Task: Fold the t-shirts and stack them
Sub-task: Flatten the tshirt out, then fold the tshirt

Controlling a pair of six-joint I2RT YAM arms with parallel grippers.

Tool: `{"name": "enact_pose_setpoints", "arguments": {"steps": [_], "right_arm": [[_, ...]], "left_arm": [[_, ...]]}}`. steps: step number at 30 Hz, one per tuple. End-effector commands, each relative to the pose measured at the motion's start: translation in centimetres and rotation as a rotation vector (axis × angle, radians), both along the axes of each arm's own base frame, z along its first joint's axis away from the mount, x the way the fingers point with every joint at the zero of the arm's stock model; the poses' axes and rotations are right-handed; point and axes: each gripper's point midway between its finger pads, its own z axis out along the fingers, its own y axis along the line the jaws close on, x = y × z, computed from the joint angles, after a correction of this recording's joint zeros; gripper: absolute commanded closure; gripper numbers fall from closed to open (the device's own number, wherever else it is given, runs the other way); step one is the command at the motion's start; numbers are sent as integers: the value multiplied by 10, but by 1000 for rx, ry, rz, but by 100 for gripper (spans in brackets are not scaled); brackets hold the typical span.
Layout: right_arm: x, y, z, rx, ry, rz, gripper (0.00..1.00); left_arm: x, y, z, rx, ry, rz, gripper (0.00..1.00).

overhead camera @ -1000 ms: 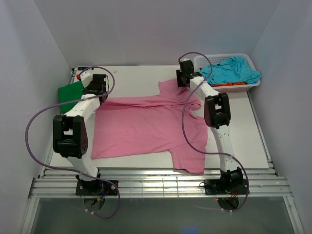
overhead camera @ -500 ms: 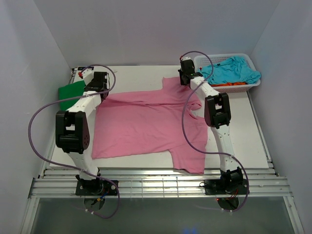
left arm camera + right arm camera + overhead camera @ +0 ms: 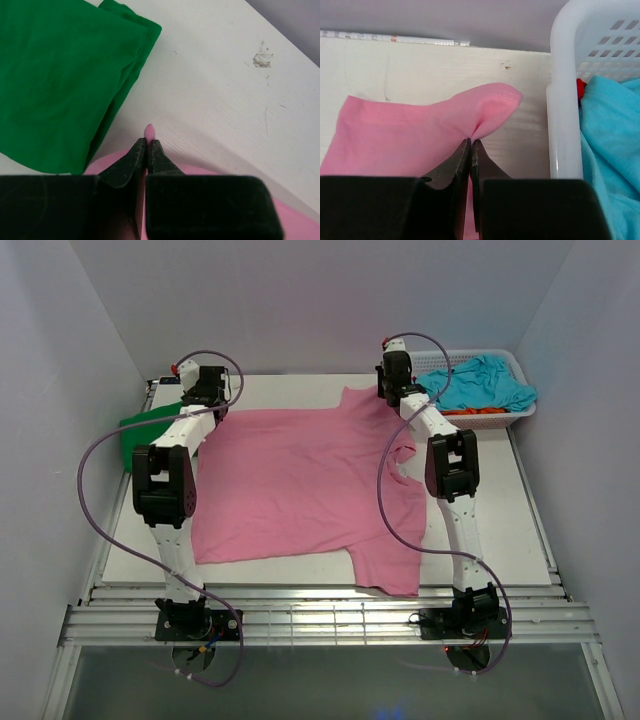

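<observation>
Both grippers are holding the t-shirt's far edge; next I will carry its corner in my left gripper back onto flat pink cloth (image 3: 214, 469) and release.
A large pink t-shirt (image 3: 300, 480) lies spread across the table, its far edge stretched between both arms. My left gripper (image 3: 213, 403) is shut on the pink t-shirt's far left corner; a tip of pink cloth (image 3: 149, 131) pokes out past the closed jaws of the left gripper (image 3: 147, 142). My right gripper (image 3: 392, 390) is shut on the far right part, and the pink cloth (image 3: 420, 135) puckers at the closed jaws of the right gripper (image 3: 470, 142). A folded green t-shirt (image 3: 55, 75) lies just left of the left gripper. A turquoise t-shirt (image 3: 485, 383) fills the basket, with orange cloth (image 3: 480, 411) under it.
The white mesh basket (image 3: 526, 412) stands at the back right corner, its wall (image 3: 565, 100) close to the right gripper. The green t-shirt (image 3: 140, 430) lies at the table's left edge. Walls close in at the back and both sides.
Both arms have moved toward the back of the table, pulling the pink t-shirt's far edge out flat. The right gripper has shut on the cloth.
</observation>
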Motion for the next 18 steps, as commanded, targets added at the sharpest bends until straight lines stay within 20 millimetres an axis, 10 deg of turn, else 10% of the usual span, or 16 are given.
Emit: {"name": "enact_pose_setpoints", "arguments": {"steps": [1, 18], "right_arm": [[25, -6, 86, 104, -217, -6, 92], [-30, -3, 105, 147, -169, 78, 92]], "left_arm": [[10, 7, 30, 9, -67, 10, 100], [-25, 19, 15, 30, -45, 62, 100]]}}
